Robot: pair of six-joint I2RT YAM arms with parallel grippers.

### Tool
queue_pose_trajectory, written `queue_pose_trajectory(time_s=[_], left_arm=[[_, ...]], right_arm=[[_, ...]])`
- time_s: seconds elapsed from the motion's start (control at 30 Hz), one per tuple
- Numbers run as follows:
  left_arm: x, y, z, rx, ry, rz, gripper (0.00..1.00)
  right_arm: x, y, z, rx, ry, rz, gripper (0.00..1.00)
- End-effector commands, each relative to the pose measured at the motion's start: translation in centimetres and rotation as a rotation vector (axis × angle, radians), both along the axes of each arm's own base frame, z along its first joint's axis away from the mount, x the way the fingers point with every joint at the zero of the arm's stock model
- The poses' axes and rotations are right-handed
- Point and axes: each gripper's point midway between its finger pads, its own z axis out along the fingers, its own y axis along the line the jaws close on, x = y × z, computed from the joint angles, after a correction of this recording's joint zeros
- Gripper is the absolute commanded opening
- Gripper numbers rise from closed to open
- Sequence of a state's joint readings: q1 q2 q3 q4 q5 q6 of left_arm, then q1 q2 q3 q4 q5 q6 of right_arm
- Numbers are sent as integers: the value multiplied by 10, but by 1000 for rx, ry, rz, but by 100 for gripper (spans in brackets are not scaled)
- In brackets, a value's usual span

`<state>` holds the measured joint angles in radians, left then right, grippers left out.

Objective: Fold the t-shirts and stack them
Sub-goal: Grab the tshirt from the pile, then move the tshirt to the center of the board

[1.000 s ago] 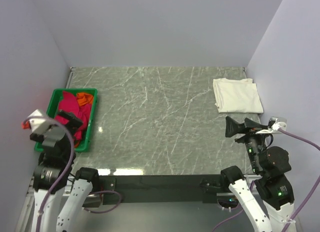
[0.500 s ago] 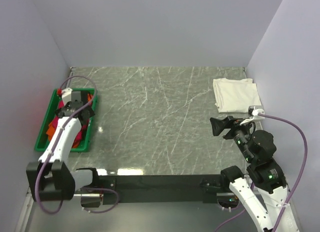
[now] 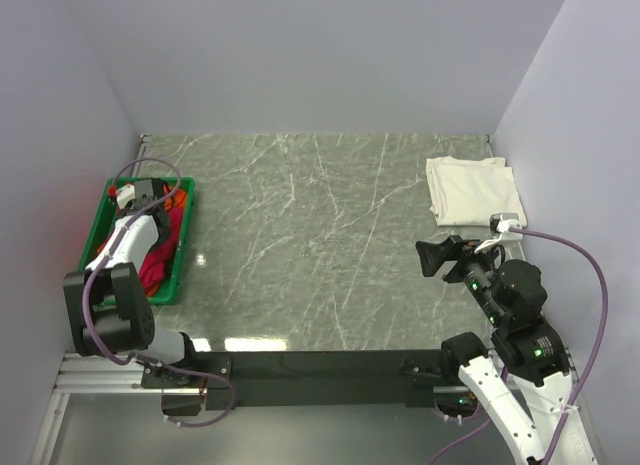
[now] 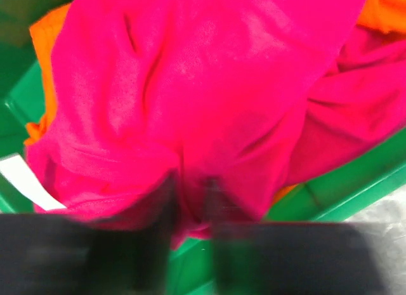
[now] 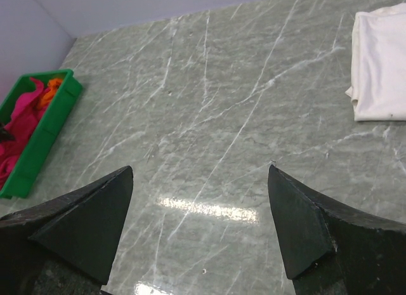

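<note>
Next, my left gripper will raise the crimson t-shirt (image 3: 160, 260), carry it to the right in the top view and release it from high above the table, since the middle of that tabletop is bare.
The crimson t-shirt (image 4: 190, 85) lies bunched in the green bin (image 3: 96, 237), over an orange t-shirt (image 4: 44, 47). My left gripper (image 4: 190, 200) is down in the bin (image 4: 355, 181), its blurred fingers close together with a fold of crimson cloth pinched between them. From above, that left gripper (image 3: 155, 207) sits at the bin's far end, with crimson t-shirt (image 3: 160, 260) and orange t-shirt (image 3: 178, 197) around it. A folded cream-white t-shirt (image 3: 473, 190) lies at the table's far right. My right gripper (image 3: 430, 257) hovers open above the table, holding nothing.
The right wrist view shows the grey marbled tabletop (image 5: 209, 117) between the open right gripper (image 5: 200, 174) fingers, the cream-white t-shirt (image 5: 384, 66) at upper right and the bin (image 5: 44, 139) at far left. Lilac walls close in three sides.
My left arm dropped from above the bin into it, and its gripper closed on the crimson cloth. The right gripper moved a little left and down, still open.
</note>
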<state>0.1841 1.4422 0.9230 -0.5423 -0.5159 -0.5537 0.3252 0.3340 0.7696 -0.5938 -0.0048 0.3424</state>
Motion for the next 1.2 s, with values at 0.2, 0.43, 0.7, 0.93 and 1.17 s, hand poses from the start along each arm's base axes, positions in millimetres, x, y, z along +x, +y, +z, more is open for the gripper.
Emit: queue_pose_trajectory(time_s=[0.2, 0.43, 0.7, 0.93, 1.17], left_arm=[[35, -2, 101, 78, -257, -61, 1], [69, -98, 218, 62, -518, -362, 1], [59, -277, 327, -254, -808, -882, 1], [2, -393, 437, -464, -1026, -1229, 1], [10, -407, 413, -568, -953, -1149, 1]], right_arm=[[0, 0, 4, -11, -12, 5, 93], [0, -3, 11, -6, -34, -13, 93], [-1, -3, 22, 1, -61, -11, 93], [-1, -7, 29, 25, -71, -41, 96], [-5, -5, 30, 3, -72, -13, 97]])
